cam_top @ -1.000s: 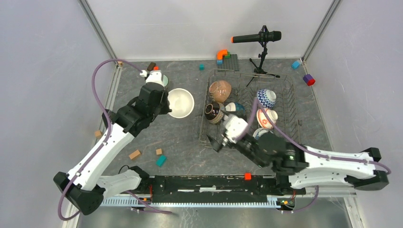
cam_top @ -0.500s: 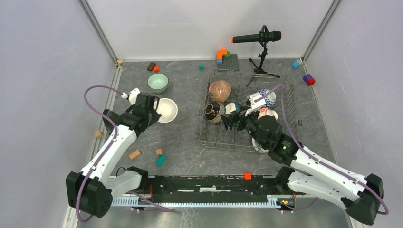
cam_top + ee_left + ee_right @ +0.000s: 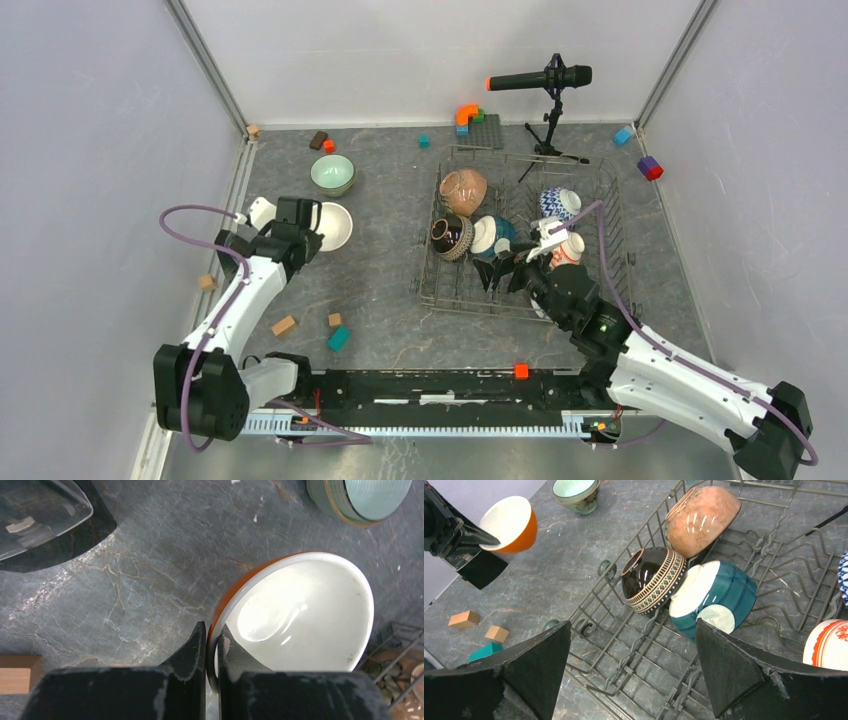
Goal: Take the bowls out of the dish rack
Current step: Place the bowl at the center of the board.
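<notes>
I will next lower my left gripper toward the bare tabletop by the pale green bowl and let go of the orange bowl (image 3: 335, 226) there, since that spot is below the gripper.
My left gripper (image 3: 316, 227) (image 3: 212, 632) is shut on the rim of an orange bowl (image 3: 335, 226) (image 3: 300, 610) (image 3: 509, 522) with a white inside, left of the dish rack (image 3: 430, 290) (image 3: 624, 645). A pale green bowl (image 3: 332, 173) (image 3: 360, 497) stands on the table behind it. In the rack lie a brown speckled bowl (image 3: 463, 190) (image 3: 703, 517), a dark striped bowl (image 3: 450, 237) (image 3: 654, 580), a teal bowl (image 3: 493, 235) (image 3: 724, 590), a blue-white zigzag bowl (image 3: 560, 203) and a red-white bowl (image 3: 570, 245) (image 3: 829, 645). My right gripper (image 3: 492, 262) (image 3: 633, 625) hangs open over the rack's near part, just short of the dark striped and teal bowls.
A microphone on a stand (image 3: 540, 78) rises behind the rack, beside a grey studded plate (image 3: 487, 130). Small blocks (image 3: 284, 325) lie near the front left, with a teal one (image 3: 339, 337) close by. A purple block (image 3: 650, 167) sits at the right wall.
My left arm has carried the orange bowl leftward and down, closer to the pale green bowl. My right arm has swung over the rack toward the teal bowl, jaws still open.
</notes>
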Motion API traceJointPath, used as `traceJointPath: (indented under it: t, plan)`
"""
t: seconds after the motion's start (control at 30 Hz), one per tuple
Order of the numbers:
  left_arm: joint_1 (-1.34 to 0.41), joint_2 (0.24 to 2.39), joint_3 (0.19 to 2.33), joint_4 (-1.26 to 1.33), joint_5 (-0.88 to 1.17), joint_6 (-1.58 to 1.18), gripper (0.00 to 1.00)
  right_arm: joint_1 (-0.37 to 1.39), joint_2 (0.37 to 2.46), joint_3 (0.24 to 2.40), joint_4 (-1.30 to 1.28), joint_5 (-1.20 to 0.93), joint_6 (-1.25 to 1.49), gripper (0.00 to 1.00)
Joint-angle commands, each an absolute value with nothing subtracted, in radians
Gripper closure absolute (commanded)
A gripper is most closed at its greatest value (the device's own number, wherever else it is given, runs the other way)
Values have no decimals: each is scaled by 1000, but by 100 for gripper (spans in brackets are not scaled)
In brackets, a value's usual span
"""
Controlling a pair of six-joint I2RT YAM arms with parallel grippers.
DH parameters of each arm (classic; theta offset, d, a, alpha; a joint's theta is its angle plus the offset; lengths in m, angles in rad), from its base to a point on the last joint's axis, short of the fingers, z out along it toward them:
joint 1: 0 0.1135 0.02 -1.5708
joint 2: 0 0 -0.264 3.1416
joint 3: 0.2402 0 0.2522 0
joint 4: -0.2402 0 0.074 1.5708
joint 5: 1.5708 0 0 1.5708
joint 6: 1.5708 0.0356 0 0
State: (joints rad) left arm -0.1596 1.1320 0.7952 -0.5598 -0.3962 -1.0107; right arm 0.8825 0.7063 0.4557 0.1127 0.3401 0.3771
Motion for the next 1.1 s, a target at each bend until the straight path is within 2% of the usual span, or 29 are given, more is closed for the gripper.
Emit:
traceJointPath:
  t: [0.0, 0.23, 0.57, 1.07]
  plan:
    - [-136, 1161, 816, -474, -478, -1106, 98, 880, 674, 416, 191, 317, 368, 2]
    - [-122, 1249, 873, -489, -552, -1134, 98, 880, 645, 378, 185, 314, 361, 2]
    - [-82, 1370, 920, -461, -504, -1141, 98, 880, 562, 353, 155, 290, 298, 2]
    - [-38, 1466, 930, -416, -436, -1120, 98, 880, 561, 341, 140, 290, 288, 2]
